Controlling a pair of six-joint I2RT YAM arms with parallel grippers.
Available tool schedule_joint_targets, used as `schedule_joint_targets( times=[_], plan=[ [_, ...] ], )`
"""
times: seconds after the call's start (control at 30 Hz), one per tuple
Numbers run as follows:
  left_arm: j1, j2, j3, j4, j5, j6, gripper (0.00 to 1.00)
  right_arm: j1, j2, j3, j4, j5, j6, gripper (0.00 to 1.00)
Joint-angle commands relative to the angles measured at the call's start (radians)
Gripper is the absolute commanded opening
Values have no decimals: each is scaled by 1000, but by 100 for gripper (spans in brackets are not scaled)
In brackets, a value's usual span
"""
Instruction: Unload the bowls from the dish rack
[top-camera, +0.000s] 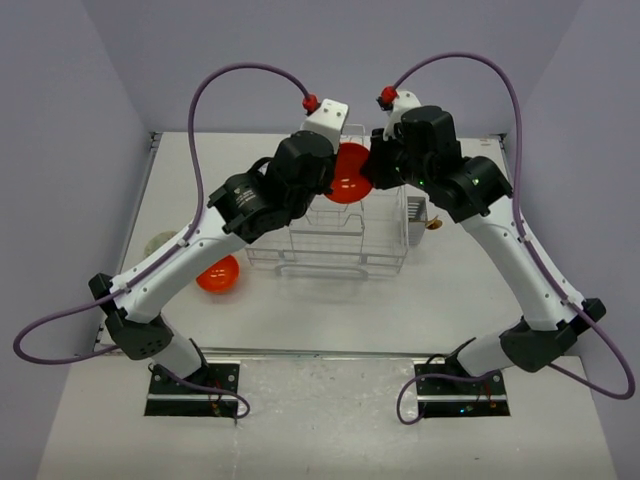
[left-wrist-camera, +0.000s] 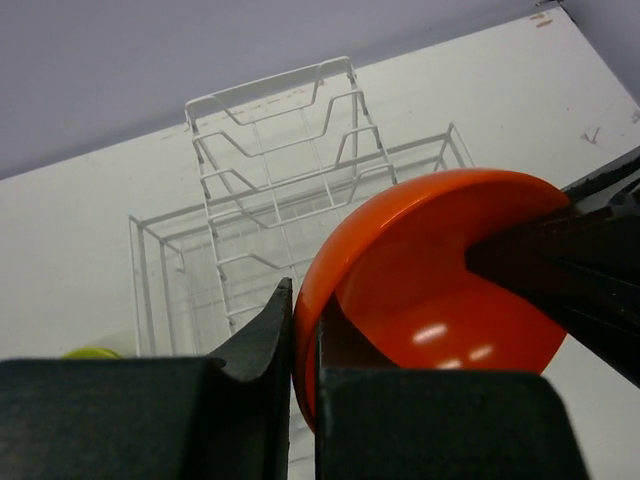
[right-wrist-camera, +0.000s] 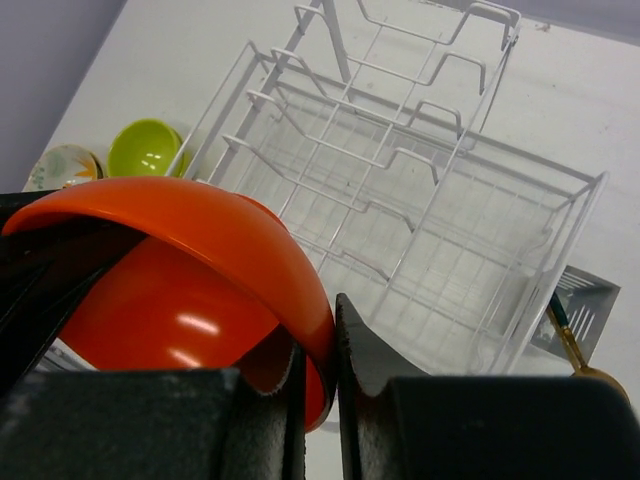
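My left gripper carries the bowl to the left in the top view next, then back and down onto the matching orange-red bowl beside the rack.
An orange-red bowl (top-camera: 348, 172) hangs in the air above the far end of the white wire dish rack (top-camera: 330, 240). Both grippers pinch its rim from opposite sides. My left gripper (top-camera: 325, 178) is shut on the bowl's left rim, seen close in the left wrist view (left-wrist-camera: 305, 320) with the bowl (left-wrist-camera: 430, 270). My right gripper (top-camera: 375, 170) is shut on the right rim, seen in the right wrist view (right-wrist-camera: 320, 340) with the bowl (right-wrist-camera: 200, 250). The rack (right-wrist-camera: 400, 200) shows no bowls inside. A second orange-red bowl (top-camera: 218, 274) sits on the table left of the rack.
A lime-green bowl (right-wrist-camera: 145, 147) and a cream patterned bowl (right-wrist-camera: 62, 165) sit on the table left of the rack. The grey cutlery cup (top-camera: 416, 212) hangs on the rack's right side with a utensil in it. The rack's taller slotted section (left-wrist-camera: 280, 130) stands below the held bowl.
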Motion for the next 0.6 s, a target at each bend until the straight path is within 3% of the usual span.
schedule_joint_targets(
  times=[0.0, 0.03, 0.07, 0.1, 0.13, 0.2, 0.27, 0.33, 0.47, 0.57],
  plan=[
    [10, -17, 23, -17, -120, -21, 0, 21, -62, -11, 71, -34, 27, 0],
    [12, -32, 14, -22, -148, -65, 0, 21, -69, -27, 80, -37, 25, 9],
    [13, -40, 14, -63, -184, -102, 0, 21, -76, -34, 87, -37, 22, 26],
    [19, -49, 14, -89, -243, -142, 0, 21, -85, -59, 92, -41, 19, 56],
    [30, -77, 0, -112, -255, -224, 0, 21, -94, -71, 98, -37, 17, 69],
    [111, -126, -36, -179, -230, -312, 0, 19, -122, -109, 111, -8, 11, 76],
    [250, -251, -176, -155, -177, -403, 0, 19, -152, -134, 115, 9, 7, 77],
    [409, -403, -365, -94, -99, -429, 0, 18, -172, -174, 123, 17, 5, 78],
    [660, -506, -599, -42, 11, -471, 0, 18, -214, -238, 150, 23, -4, 81],
    [829, -560, -797, 50, 177, -468, 0, 18, -253, -294, 169, 35, -10, 93]
  ],
)
